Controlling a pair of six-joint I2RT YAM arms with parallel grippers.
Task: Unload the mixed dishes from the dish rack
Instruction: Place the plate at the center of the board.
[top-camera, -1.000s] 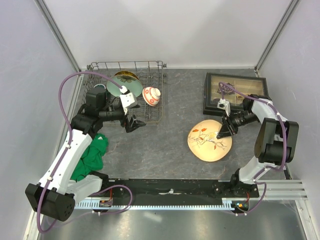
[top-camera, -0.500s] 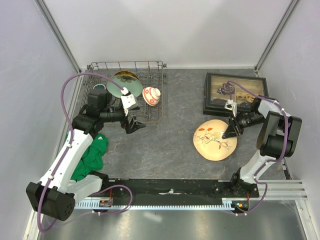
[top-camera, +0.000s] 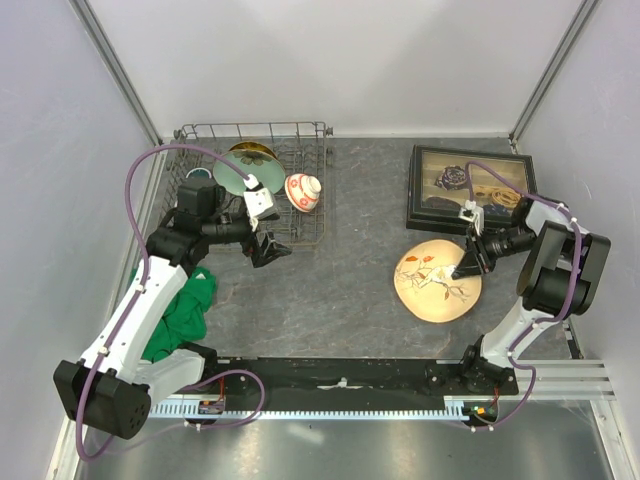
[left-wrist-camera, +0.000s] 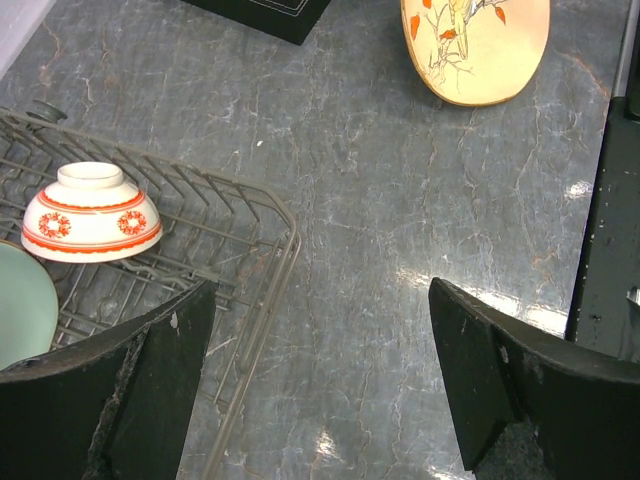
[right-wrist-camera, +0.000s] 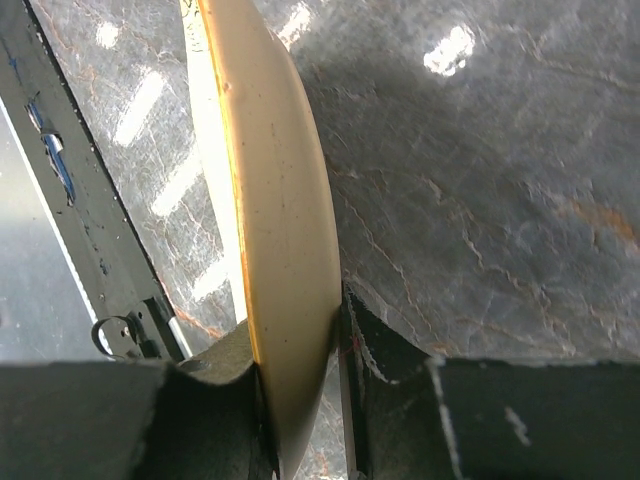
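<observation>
The right gripper lowers the cream plate slightly back onto the bare tabletop below it, between the dark-framed box and base bar, and releases the plate next.
My right gripper (top-camera: 466, 268) is shut on the right rim of the cream plate with bird pattern (top-camera: 437, 281), low over the table right of centre. In the right wrist view the plate's edge (right-wrist-camera: 285, 250) is pinched between the fingers. The dish rack (top-camera: 255, 127) stands at the back left. It holds the pale green plate (top-camera: 232, 172), the yellow-gold dish (top-camera: 252, 152) and the red-and-white bowl (top-camera: 303, 190). My left gripper (top-camera: 268, 248) hangs open over the rack's near right corner (left-wrist-camera: 270, 290), empty, with the bowl (left-wrist-camera: 92, 212) just beyond its left finger.
A dark-framed box with trinkets (top-camera: 465, 185) lies at the back right, just behind the held plate. A green cloth (top-camera: 182, 308) is bunched by the left arm. The black base rail (top-camera: 340, 375) runs along the near edge.
The right gripper has carried the cream plate to the right, closer to the right arm. The left gripper has barely moved.
</observation>
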